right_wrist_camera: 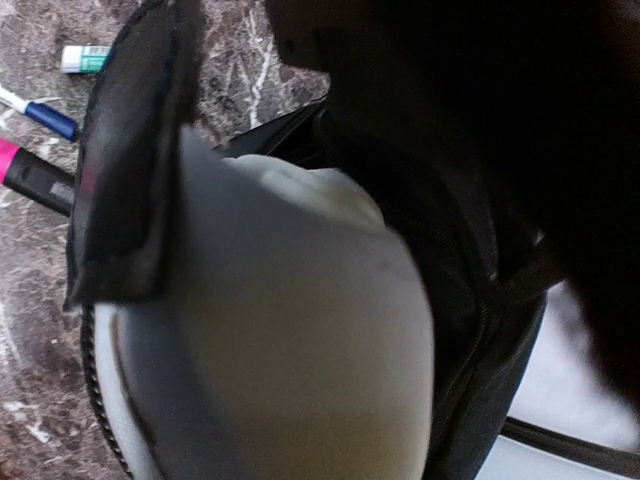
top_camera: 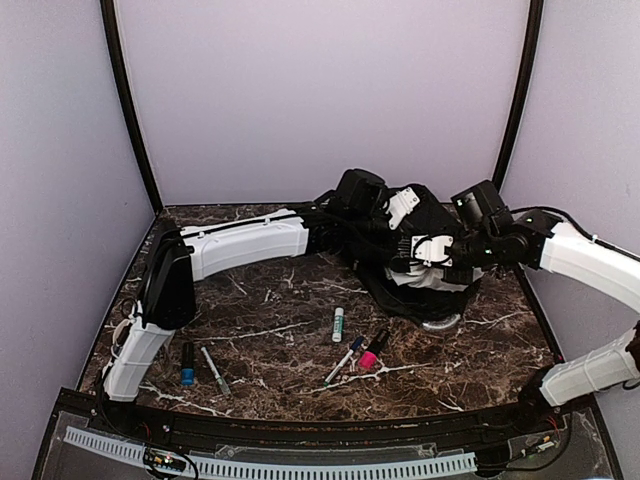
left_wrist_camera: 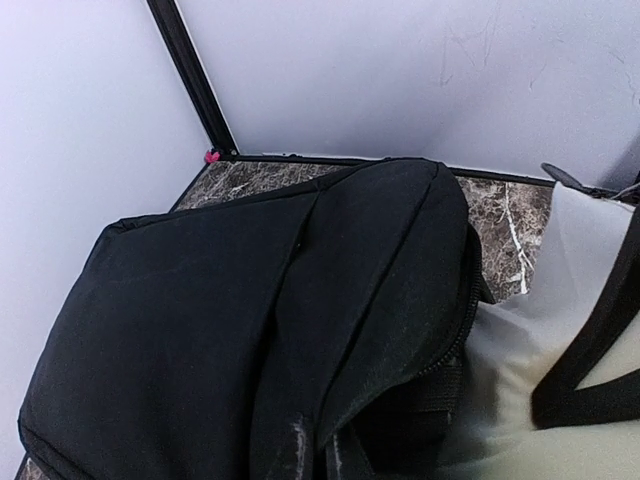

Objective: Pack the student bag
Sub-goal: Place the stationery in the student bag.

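Note:
The robot's left gripper will next bring the pinched flap back and down over the bag's near opening (top_camera: 412, 294) (left_wrist_camera: 408, 418) and let go of it there, because the opening is still gaping and uncovered.
The student bag (top_camera: 440, 225), a large black backpack, lies at the back right of the table. In the left wrist view it (left_wrist_camera: 230, 320) fills most of the frame. My left gripper (left_wrist_camera: 315, 450) is shut on a fold of its front flap, beside the zip. My left gripper (top_camera: 405, 212) sits on top of the bag. A small white soft pouch (top_camera: 432, 283) bulges at the bag's near opening. It fills the right wrist view (right_wrist_camera: 290, 350) and hides my right gripper's fingers. My right gripper (top_camera: 425, 255) is pressed against the pouch.
Loose items lie on the marble table: a green-and-white glue stick (top_camera: 338, 323), a blue-capped pen (top_camera: 345, 361), a pink marker (top_camera: 371, 353), a black marker with a blue cap (top_camera: 187, 364) and a silver pen (top_camera: 214, 370). Walls close in behind and at both sides.

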You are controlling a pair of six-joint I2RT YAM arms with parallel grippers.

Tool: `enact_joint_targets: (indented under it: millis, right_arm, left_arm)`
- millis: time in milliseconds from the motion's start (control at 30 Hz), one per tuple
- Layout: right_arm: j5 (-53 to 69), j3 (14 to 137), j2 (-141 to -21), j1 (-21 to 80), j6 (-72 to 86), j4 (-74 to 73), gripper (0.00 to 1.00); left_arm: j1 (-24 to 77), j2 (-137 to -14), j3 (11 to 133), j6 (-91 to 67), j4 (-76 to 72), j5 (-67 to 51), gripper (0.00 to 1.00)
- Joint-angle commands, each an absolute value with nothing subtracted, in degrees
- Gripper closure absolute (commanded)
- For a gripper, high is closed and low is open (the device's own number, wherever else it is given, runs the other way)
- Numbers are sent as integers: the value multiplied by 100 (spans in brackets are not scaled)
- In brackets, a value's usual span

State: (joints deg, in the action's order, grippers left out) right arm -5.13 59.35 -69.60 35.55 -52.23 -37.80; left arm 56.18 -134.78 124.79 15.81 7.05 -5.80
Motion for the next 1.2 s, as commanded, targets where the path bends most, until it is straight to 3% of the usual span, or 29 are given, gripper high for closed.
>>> enact_joint_targets:
  millis: [0, 167, 667, 867, 1167]
  right_arm:
    - [-1166, 5952, -7140, 3677, -5748, -2377, 100]
    - [-1225, 5898, -7383, 3710, -6085, -2147, 100]
    - [339, 6339, -6686, 4043, -5487, -4880, 100]
    - [-1058, 5638, -6733, 4079, -5561, -3416, 100]
    - [-1688, 6068, -7585, 4087, -6294, -1654, 100]
  left_arm:
    - [5610, -12501, 12863, 1413, 418, -844, 100]
    - [5599, -12360, 12914, 1436, 477, -820, 100]
    - [5327, -12206, 12862, 1631, 702, -744, 100]
    - [5291, -12057, 12876, 1536, 765, -896, 100]
    - [5291, -11924, 12918, 1405, 845, -1077, 100]
